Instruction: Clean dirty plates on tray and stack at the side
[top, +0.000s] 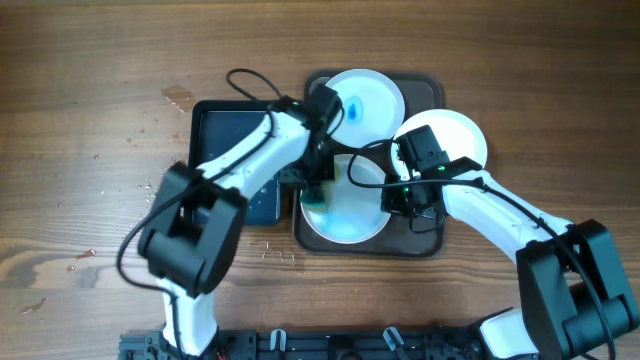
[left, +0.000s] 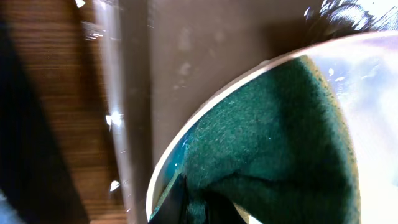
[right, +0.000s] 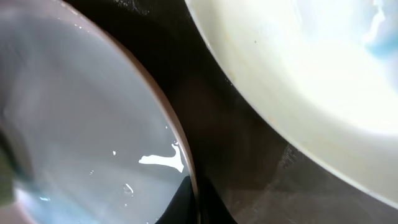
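My left gripper moves up and to the left in the overhead view next and releases the sponge in the smaller black tray, which stands clear of plates.
Three white plates lie on the dark brown tray. The front plate is wet. The back plate has a blue smear. The right plate is partly under my right arm. My left gripper is shut on a green sponge and presses it on the front plate's left side. My right gripper is shut on the front plate's right rim; the right plate shows beside it.
A smaller black tray with water sits left of the brown tray, under my left arm. Water drops dot the wooden table at left.
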